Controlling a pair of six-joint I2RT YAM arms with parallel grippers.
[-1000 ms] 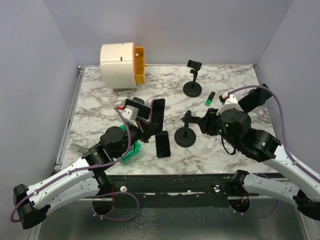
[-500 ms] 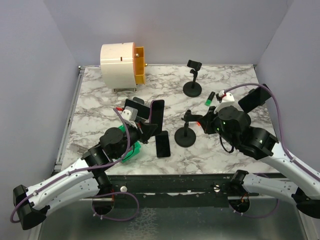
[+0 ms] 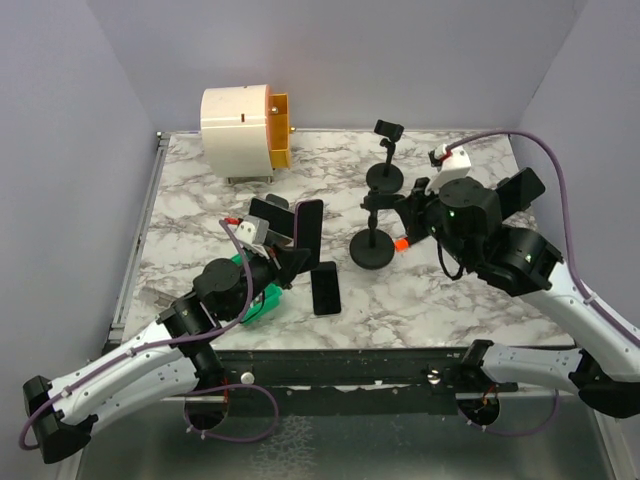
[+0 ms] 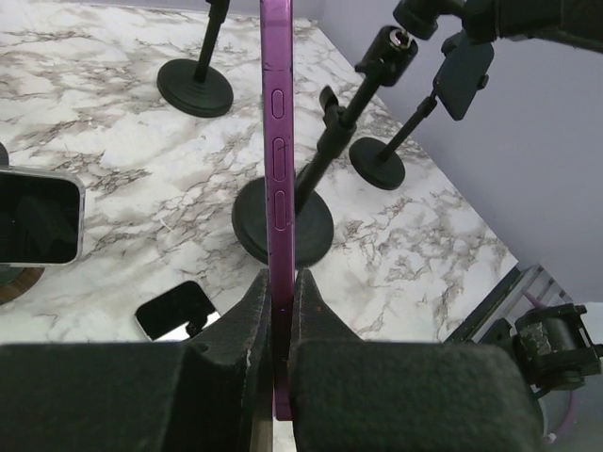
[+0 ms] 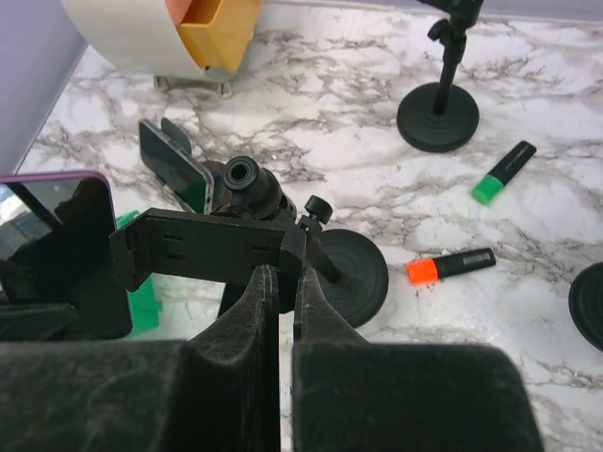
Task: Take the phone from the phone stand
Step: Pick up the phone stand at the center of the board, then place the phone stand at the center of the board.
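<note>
I will move the black stand outward with my right gripper and release it on the marble between the device and second stand, because that spot is empty.
The purple phone (image 3: 309, 229) stands on edge, held off the table by my left gripper (image 3: 292, 248), which is shut on its lower end; the left wrist view shows the phone (image 4: 279, 169) pinched between the fingers of the left gripper (image 4: 280, 287). The black phone stand (image 3: 372, 248) is apart from the phone, to its right. My right gripper (image 3: 398, 208) is shut on the stand's clamp plate (image 5: 209, 249), and in the right wrist view the right gripper (image 5: 283, 278) pinches the plate's lower edge. The stand's stem leans over its round base (image 5: 356, 273).
A black phone (image 3: 325, 290) lies flat near the front. Another phone (image 3: 268, 214) leans up behind the left gripper. A second stand (image 3: 385, 176) is at the back, with a white and orange device (image 3: 245, 122) back left. An orange marker (image 3: 400, 243) and a green highlighter (image 5: 504, 171) lie on the marble.
My right gripper has closed on the stand's clamp and carried the stand toward the back, uncovering the orange marker. The left gripper has drawn the purple phone slightly left.
</note>
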